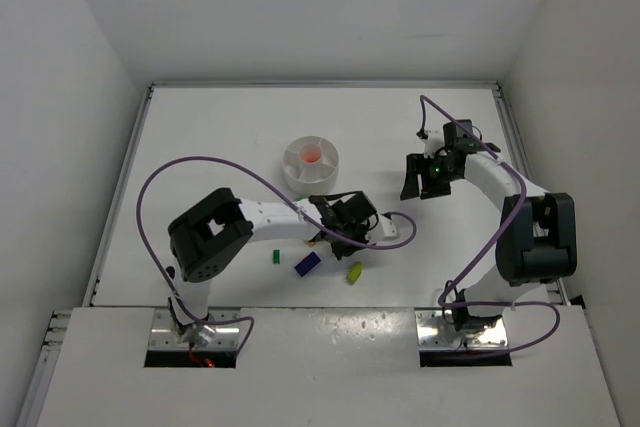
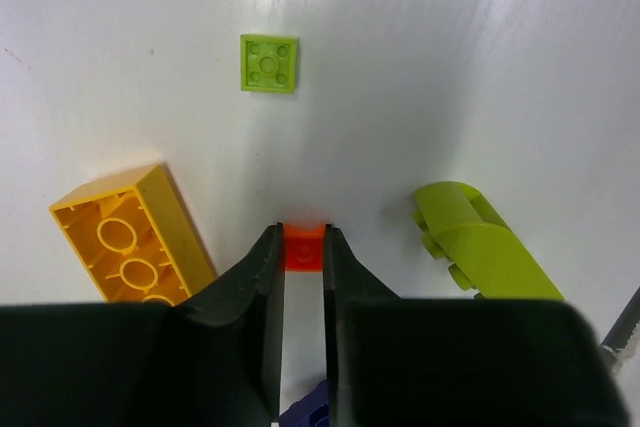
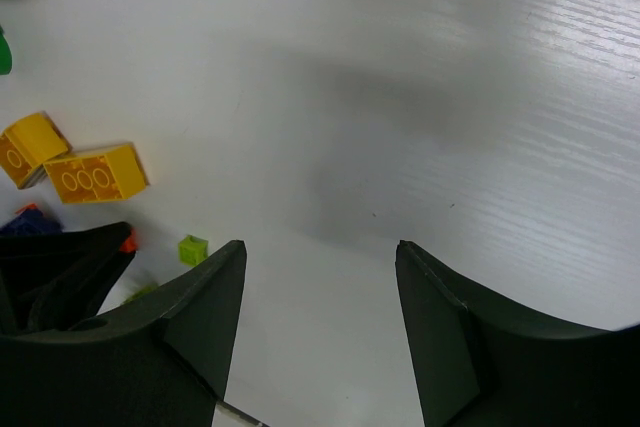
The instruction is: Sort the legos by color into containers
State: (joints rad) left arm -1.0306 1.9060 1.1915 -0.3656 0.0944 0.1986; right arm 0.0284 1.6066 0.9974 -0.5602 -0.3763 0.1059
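Observation:
My left gripper is on the inward side of the dish's centre well, which holds orange. Next it needs to lift the brick, carry it outward over that well and release it there.
My left gripper (image 2: 303, 235) is shut on a small red-orange brick (image 2: 303, 251), pinched between its fingertips at table level. Around it lie a yellow brick (image 2: 130, 237), a lime square plate (image 2: 269, 63) and a lime curved piece (image 2: 480, 247). A dark purple brick (image 2: 305, 413) shows between the fingers lower down. In the top view the left gripper (image 1: 338, 232) is just below the round white dish (image 1: 296, 175), whose centre well holds an orange piece (image 1: 311, 155). My right gripper (image 3: 320, 257) is open and empty over bare table, right of the dish (image 1: 420, 187).
In the top view a green brick (image 1: 276, 258), a dark purple brick (image 1: 307, 264) and a lime piece (image 1: 354, 271) lie near the front. The right wrist view shows two yellow bricks (image 3: 95, 173) and a lime cube (image 3: 193, 249) at its left.

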